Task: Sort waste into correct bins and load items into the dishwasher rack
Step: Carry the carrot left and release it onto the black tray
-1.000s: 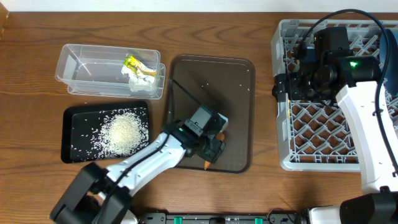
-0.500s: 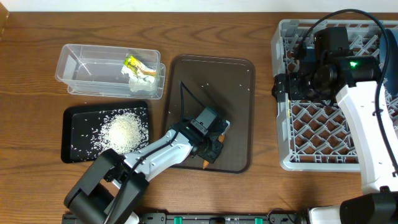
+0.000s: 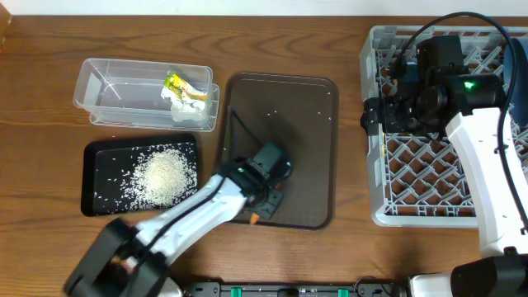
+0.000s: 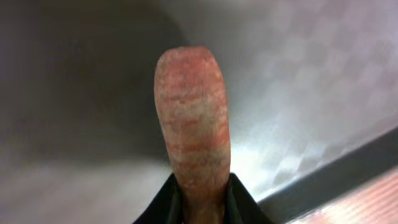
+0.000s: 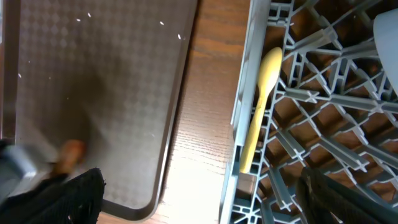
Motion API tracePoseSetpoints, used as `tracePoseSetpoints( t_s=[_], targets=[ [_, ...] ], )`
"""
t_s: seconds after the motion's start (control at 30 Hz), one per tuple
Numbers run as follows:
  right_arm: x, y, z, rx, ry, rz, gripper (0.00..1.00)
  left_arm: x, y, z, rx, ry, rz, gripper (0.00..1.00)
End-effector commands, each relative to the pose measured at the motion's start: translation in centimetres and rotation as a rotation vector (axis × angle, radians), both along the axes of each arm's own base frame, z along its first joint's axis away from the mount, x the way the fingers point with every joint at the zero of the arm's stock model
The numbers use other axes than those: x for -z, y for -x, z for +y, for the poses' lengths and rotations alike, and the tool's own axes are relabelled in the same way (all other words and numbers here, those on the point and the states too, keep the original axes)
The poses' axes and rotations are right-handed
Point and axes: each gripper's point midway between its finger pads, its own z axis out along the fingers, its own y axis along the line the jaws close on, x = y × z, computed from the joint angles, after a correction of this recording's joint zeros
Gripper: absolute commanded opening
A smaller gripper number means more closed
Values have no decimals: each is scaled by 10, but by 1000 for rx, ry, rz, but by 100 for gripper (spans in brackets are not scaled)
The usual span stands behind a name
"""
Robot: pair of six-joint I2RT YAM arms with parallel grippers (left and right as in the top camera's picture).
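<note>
The left gripper swings over the black bin next, to its left in the overhead view, and lets go of the carrot beside the rice, another food scrap.
The small orange carrot (image 4: pixel 193 124) fills the left wrist view, and my left gripper (image 4: pixel 199 200) is shut on its near end. From overhead the left gripper (image 3: pixel 266 200) is over the front of the dark brown tray (image 3: pixel 305 124), and the carrot's tip (image 3: pixel 253 219) pokes out near the tray's front rim. My right gripper (image 3: pixel 373 115) hangs open over the left edge of the grey dishwasher rack (image 3: pixel 412 165), holding nothing. The pale yellow spoon (image 5: pixel 261 106) lies in the rack along its left wall.
The clear tub (image 3: pixel 124 87) at the back left holds a crumpled tissue (image 3: pixel 186 103) and a yellow-green wrapper (image 3: pixel 175 82). In front of it, the black bin (image 3: pixel 99 165) holds a heap of rice (image 3: pixel 165 175). A few grains dot the tray.
My left gripper has closed on the carrot and shifted a little left toward the tray's front rim, taking the carrot with it. The right arm has not moved.
</note>
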Motion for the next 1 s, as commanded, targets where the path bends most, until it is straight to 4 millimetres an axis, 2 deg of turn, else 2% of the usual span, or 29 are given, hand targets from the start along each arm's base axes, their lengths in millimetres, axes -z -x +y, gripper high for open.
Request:
tracePoseSetpoints(
  t_s=[0.0, 0.13, 0.27, 0.4, 0.6, 0.77, 0.97],
  targets=[
    [3, 0, 2, -18, 4, 8, 97, -47, -38, 36, -119, -59, -202, 6],
    [3, 0, 2, -18, 4, 8, 98, -72, -52, 87, -290, -64, -247, 6],
    [3, 0, 2, -18, 4, 8, 97, -84, -65, 150, -548, -66, -263, 7],
    [3, 1, 2, -18, 4, 13, 98, -80, -69, 221, -892, -74, -239, 8],
    [4, 1, 2, -18, 5, 14, 98, -68, -56, 301, -1299, -77, -199, 7],
    [4, 1, 2, -18, 4, 15, 98, -51, -46, 335, -1457, -91, -153, 7],
    [4, 2, 2, -18, 5, 18, 98, -23, -53, 346, -1484, -108, -103, 7]
  ],
)
